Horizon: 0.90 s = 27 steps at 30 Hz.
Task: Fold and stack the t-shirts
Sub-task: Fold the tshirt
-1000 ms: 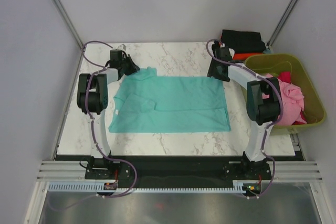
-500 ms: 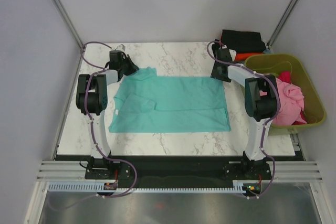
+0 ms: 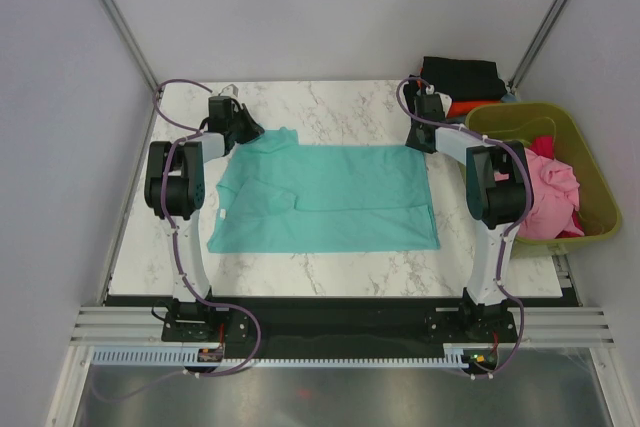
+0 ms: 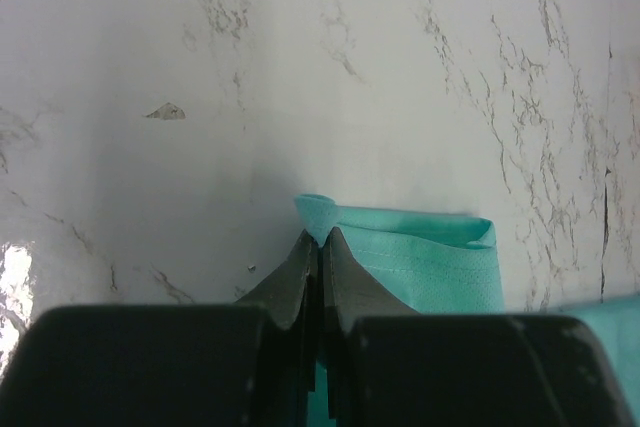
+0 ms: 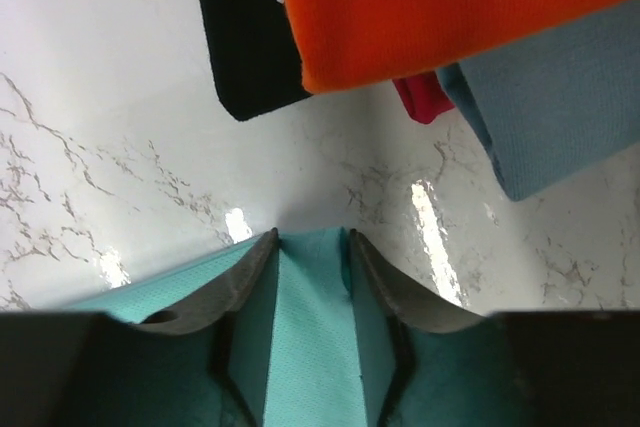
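The far part of the cloth still lies unfolded, so my left gripper needs to lift it back and let it go above the cloth [image 3: 245,214] beside the white tag, which lies back from my left gripper.
A teal t-shirt [image 3: 325,197] lies spread flat on the marble table [image 3: 330,107], partly folded. My left gripper [image 3: 250,130] is at its far left corner, shut on a pinch of teal cloth [image 4: 430,257] that pokes out past the fingertips [image 4: 320,240]. My right gripper [image 3: 420,142] is at the far right corner, its jaws open and low on the table, with the teal corner [image 5: 310,327] lying between the fingers [image 5: 308,237]. Folded black [image 3: 460,75] and orange [image 3: 465,107] t-shirts are stacked at the far right.
In the right wrist view the stack is just beyond my fingers: a black shirt [image 5: 245,37], orange [image 5: 440,7], red [image 5: 425,97] and blue-grey [image 5: 560,97]. An olive-green tub [image 3: 590,177] at the right holds pink [image 3: 550,192] and red cloth.
My right gripper has moved a little to the right, settling over the shirt's far right corner. The left gripper and the shirt have not moved.
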### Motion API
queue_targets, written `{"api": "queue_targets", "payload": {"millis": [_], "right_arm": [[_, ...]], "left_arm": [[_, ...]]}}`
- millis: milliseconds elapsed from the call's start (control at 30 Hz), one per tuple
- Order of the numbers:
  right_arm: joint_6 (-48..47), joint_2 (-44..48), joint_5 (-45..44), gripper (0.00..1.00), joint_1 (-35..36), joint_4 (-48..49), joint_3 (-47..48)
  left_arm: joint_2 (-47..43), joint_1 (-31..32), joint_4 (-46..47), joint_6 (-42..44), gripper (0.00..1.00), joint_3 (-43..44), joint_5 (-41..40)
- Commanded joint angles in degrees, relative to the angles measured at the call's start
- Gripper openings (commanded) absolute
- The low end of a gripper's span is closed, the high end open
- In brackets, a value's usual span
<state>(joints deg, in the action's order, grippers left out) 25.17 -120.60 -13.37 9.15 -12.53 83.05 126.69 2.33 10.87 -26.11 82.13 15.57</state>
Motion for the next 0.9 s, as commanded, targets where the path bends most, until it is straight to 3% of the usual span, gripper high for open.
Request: {"api": "queue_targets", "payload": {"millis": [0, 267, 467, 867], "right_arm": [[0.76, 0.36, 1.94, 0.39, -0.01, 1.72, -2.36], [-0.73, 0.19, 1.59, 0.11, -0.01, 1.81, -1.31], [-1.52, 0.80, 2.03, 0.03, -0.09, 1.72, -1.39], [-2.32, 6.33, 4.66, 0.00, 0.08, -0.21, -1.40]], "left_arm": [[-3.03, -0.13, 2.49, 0.27, 0.02, 0.31, -0.81], [-2.77, -0.13, 2.05, 0.27, 0.02, 0.75, -0.63], [-2.59, -0.13, 1.69, 0.36, 0.02, 1.10, -0.54], [-3.03, -0.22, -2.78, 3.61, 0.02, 6.46, 3.58]]}}
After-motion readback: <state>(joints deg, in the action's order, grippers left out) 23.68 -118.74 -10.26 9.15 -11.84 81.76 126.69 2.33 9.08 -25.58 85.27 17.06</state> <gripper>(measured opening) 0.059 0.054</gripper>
